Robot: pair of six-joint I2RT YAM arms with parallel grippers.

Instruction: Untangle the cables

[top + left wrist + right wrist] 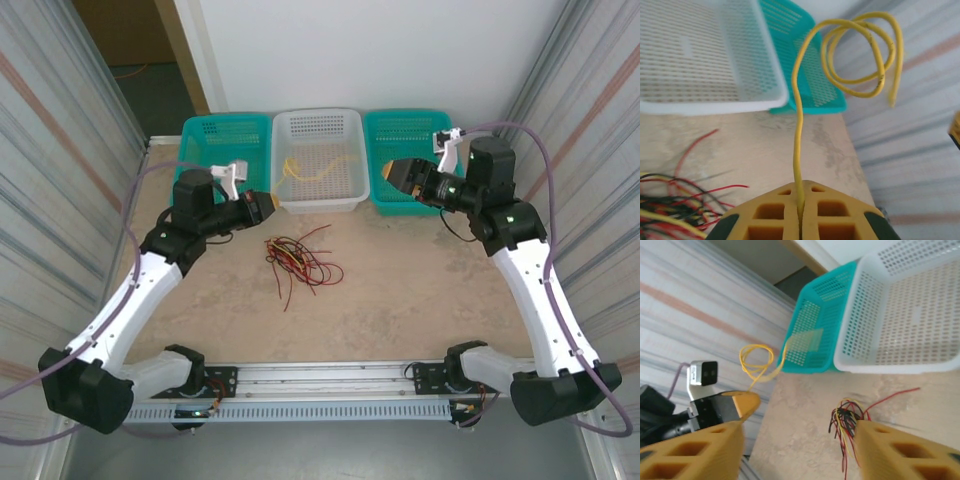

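I will next swing my left gripper outward over the nearer teal basket (228, 148) and release the yellow cable there, since that basket lies outward of the closed fingers.
My left gripper (265, 206) is shut on a yellow cable (799, 125), pinched between the jaw tips (801, 200). The cable rises from the tips and curls into loose loops in the air. From above, the yellow cable (296, 166) reaches over the white basket. The other cables (300, 258), red, black and yellow, lie in a tangled pile mid-table, and the pile (675, 202) sits nearer me and slightly right of the left jaws. My right gripper (394, 175) hangs open and empty at the right teal basket's near-left corner. Through the right gripper (800, 440) I see the pile (847, 420) and the left gripper (740, 402).
Three baskets line the back edge: a teal basket (200, 135) on the left, a white basket (350, 150) in the middle, a teal basket (405, 125) on the right. Corrugated walls close in both sides. A metal rail (320, 375) runs along the near edge.
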